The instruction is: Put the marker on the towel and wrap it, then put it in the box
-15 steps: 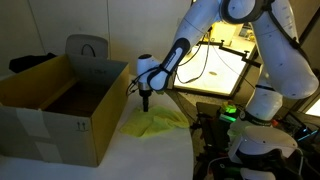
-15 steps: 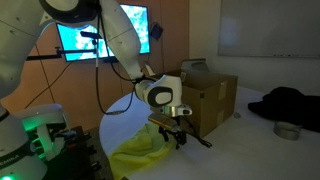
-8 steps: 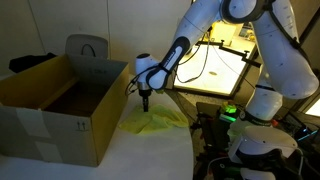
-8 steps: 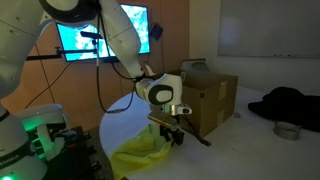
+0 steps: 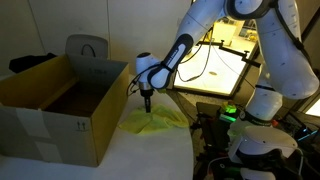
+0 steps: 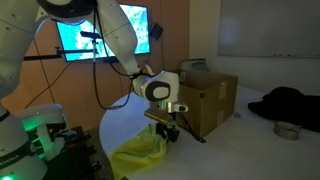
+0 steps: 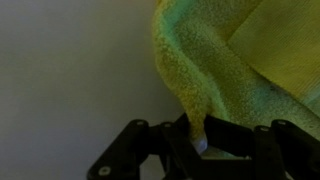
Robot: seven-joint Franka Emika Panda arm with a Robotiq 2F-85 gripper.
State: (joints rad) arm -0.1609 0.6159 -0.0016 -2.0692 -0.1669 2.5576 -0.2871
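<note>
The robot's gripper will next pull the towel's pinched fold back toward the base, over the spread part of the towel, and let go of the fold there.
The yellow towel (image 5: 155, 122) lies crumpled on the white table beside the open cardboard box (image 5: 50, 122); it also shows in the other exterior view as the towel (image 6: 138, 156) in front of the box (image 6: 215, 100). My gripper (image 5: 146, 105) points down at the towel's edge nearest the box. In the wrist view a raised fold of the towel (image 7: 225, 70) runs down between the fingers of the gripper (image 7: 200, 142), which are shut on it. A thin dark stick (image 6: 195, 134) slants beside the gripper (image 6: 168, 138); I cannot tell whether it is the marker.
A black cloth (image 6: 290, 103) and a small round bowl (image 6: 288, 130) lie on the table past the box. A bright room shows through glass behind the arm. The robot's base with a green light (image 5: 232, 112) sits at the table's edge. A screen (image 6: 100, 40) hangs behind.
The jaws have closed from open onto the towel's fold. The gripper has stayed at nearly the same spot over the towel's edge.
</note>
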